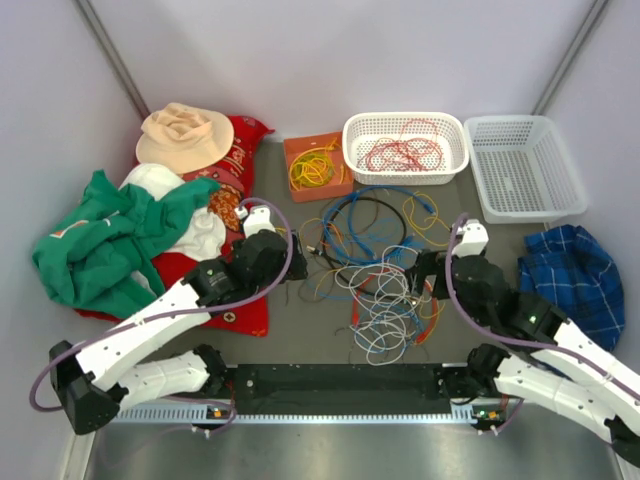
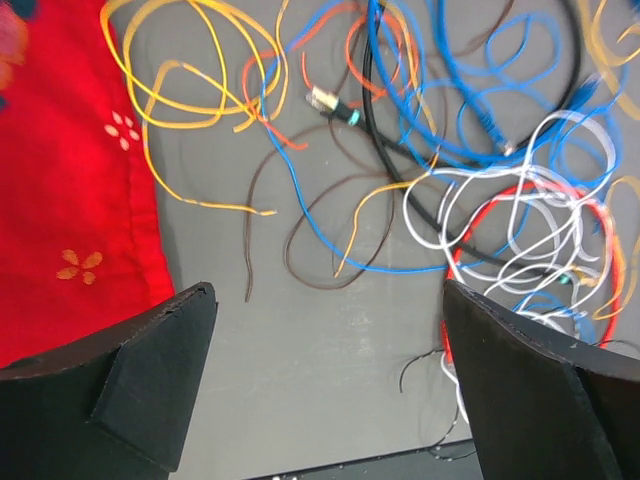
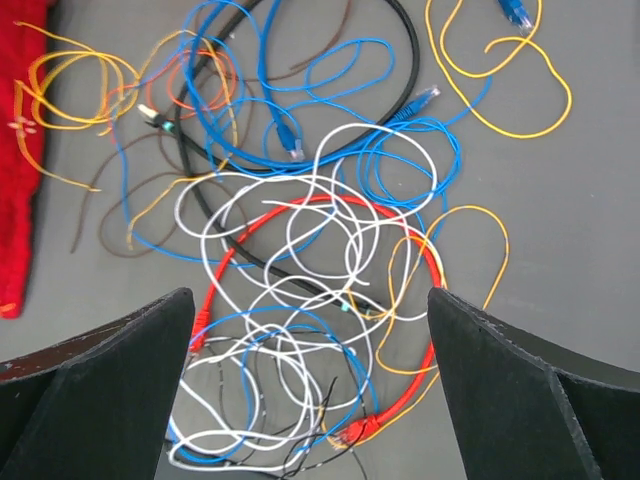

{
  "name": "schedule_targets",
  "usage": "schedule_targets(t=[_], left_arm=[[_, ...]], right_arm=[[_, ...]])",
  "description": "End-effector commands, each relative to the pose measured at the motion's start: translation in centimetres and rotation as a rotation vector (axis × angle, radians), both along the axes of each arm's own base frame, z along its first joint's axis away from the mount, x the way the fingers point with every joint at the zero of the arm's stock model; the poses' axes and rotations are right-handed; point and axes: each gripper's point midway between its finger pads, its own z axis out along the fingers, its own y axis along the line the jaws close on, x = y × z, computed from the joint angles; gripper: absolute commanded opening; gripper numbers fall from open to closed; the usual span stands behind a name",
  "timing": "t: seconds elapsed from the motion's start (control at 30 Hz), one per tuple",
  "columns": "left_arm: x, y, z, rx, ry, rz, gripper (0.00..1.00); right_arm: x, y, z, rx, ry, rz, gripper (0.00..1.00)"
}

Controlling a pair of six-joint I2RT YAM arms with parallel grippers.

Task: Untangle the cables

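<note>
My right gripper is going to move outward, to the left in the top view, and down onto the blue cable's plug (image 1: pixel 371 254) (image 3: pixel 290 141), as it lies uncovered beyond the white loops.
The cables (image 1: pixel 375 270) lie in a loose tangle on the grey table between my two arms, in blue, white, red, yellow, black and brown. My left gripper (image 1: pixel 298 264) is open at the heap's left edge. In the left wrist view that gripper (image 2: pixel 325 300) hangs over bare table, with the cables (image 2: pixel 500 230) to its upper right. My right gripper (image 1: pixel 425 276) is open at the heap's right side. In the right wrist view it (image 3: pixel 310 300) hovers above white and blue loops (image 3: pixel 300 260) and a red cable's plug (image 3: pixel 361 428). Neither gripper holds anything.
A white basket (image 1: pixel 457 160) at the back holds red wires, beside an empty white basket (image 1: pixel 530 208). An orange box (image 1: pixel 300 145) contains yellow wire. A red cloth (image 1: pixel 240 150), a tan hat (image 1: pixel 185 135) and a green garment (image 1: pixel 100 240) lie left; a blue plaid cloth (image 1: pixel 575 260) lies right.
</note>
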Motion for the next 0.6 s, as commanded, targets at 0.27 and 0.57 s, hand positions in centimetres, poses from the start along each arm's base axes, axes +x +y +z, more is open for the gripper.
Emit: schedule_targets(t=[0.27, 0.57], left_arm=[[1.7, -5.2, -0.9, -0.051, -0.069, -0.21, 0.99], [2.6, -7.0, -0.7, -0.082, -0.141, -0.272, 0.99]], right_arm=[[2.9, 1.6, -6.7, -0.248, 0.146, -0.041, 0.99], [9.3, 3.8, -7.8, -0.213, 0.241, -0.088, 0.96]])
